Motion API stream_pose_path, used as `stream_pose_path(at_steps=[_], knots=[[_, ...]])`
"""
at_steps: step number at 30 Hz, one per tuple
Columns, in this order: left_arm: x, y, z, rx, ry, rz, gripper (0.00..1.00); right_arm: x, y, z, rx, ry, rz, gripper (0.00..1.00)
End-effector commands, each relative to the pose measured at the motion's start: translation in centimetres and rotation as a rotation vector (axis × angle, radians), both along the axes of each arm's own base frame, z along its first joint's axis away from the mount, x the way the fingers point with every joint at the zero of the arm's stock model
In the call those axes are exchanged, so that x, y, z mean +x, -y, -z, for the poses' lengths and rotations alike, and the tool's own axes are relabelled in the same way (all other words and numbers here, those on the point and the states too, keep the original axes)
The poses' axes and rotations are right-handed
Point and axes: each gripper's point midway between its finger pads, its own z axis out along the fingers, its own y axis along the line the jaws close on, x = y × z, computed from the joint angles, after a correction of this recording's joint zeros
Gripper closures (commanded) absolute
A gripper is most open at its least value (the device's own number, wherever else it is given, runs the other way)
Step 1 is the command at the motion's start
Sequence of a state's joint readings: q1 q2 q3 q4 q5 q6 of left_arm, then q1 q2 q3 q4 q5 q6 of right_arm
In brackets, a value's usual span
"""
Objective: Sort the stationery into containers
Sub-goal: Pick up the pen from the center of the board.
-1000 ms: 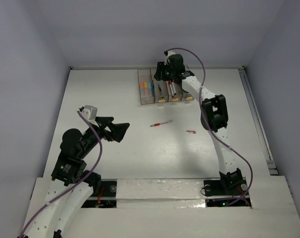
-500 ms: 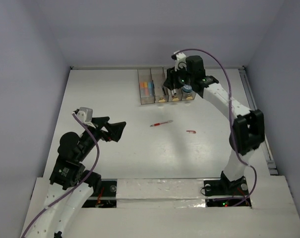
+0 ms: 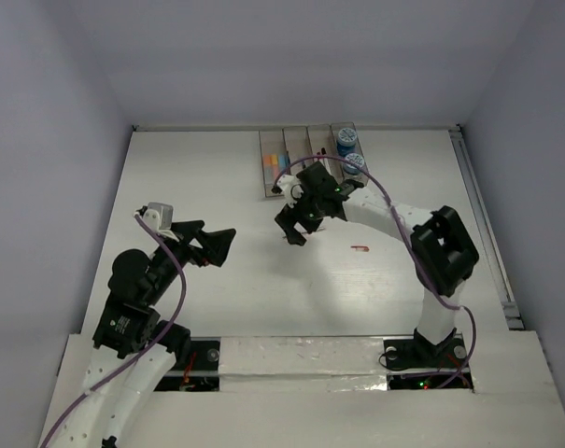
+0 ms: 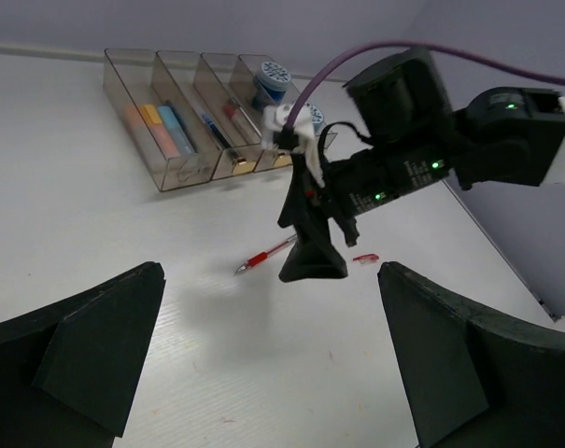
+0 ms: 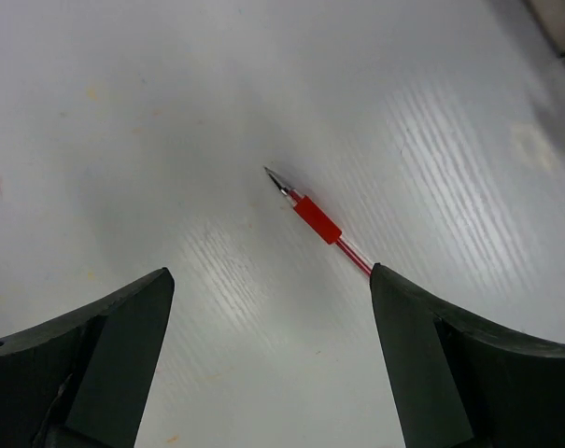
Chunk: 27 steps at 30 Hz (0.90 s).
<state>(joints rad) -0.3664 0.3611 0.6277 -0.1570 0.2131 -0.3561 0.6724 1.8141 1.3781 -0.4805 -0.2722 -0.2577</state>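
Next, my right gripper lowers its open fingers onto the pen's red grip behind its metal tip and closes, since the pen lies below them on the table.
The containers (image 3: 263, 140) are four joined translucent bins at the back of the table. The left bin holds orange and blue sticks (image 3: 275, 166), and the right bin holds two blue-white rolls (image 3: 346, 140). A red pen (image 5: 317, 221) lies on the white table in front of the bins. My right gripper (image 5: 271, 275) hangs open just above it, nothing between its fingers, the pen's shaft running past the right fingertip. In the top view this gripper (image 3: 296, 224) covers most of the pen. My left gripper (image 3: 217, 247) is open and empty, off to the left.
A small red cap (image 3: 360, 249) lies on the table to the right of the pen, also in the left wrist view (image 4: 364, 259). The two middle bins (image 4: 217, 131) hold thin pens. The table's raised rail (image 3: 483, 233) runs along the right side.
The right gripper let go of a pen in the second bin from the left, swung toward the near left to above the red pen, and its jaws opened wide. The left arm barely moved.
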Motion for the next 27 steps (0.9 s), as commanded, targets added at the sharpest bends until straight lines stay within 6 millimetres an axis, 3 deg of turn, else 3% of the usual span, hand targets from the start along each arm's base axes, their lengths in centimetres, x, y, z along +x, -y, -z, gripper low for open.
stream_pose_path(at_steps=[1, 6, 11, 18, 19, 24, 27], knots=[[0.0, -0.5, -1.0, -0.025, 0.039, -0.029, 0.01, 1.7, 1.4, 0.6, -0.118, 0.030, 0.011, 0.08], [0.0, -0.4, -0.9, -0.023, 0.035, -0.026, 0.01, 3.1, 2.0, 3.5, -0.213, 0.027, 0.028, 0.07], [0.1, -0.3, -0.8, -0.021, 0.029, -0.020, 0.02, 4.0, 0.8, 3.8, -0.186, 0.040, 0.000, 0.10], [0.2, -0.2, -0.6, -0.015, 0.024, -0.017, 0.02, 3.0, 0.2, 6.5, -0.194, -0.063, -0.025, 0.34], [0.2, -0.2, -0.5, -0.015, 0.022, -0.017, 0.03, 2.6, -0.1, 6.8, -0.196, -0.070, -0.033, 0.44], [0.3, -0.1, -0.4, -0.011, 0.016, -0.012, 0.03, 2.2, 0.1, 8.2, -0.211, -0.104, -0.028, 0.49], [0.3, 0.0, -0.4, -0.010, 0.018, -0.007, 0.05, 1.9, -0.3, 9.0, -0.214, -0.119, -0.020, 0.69]])
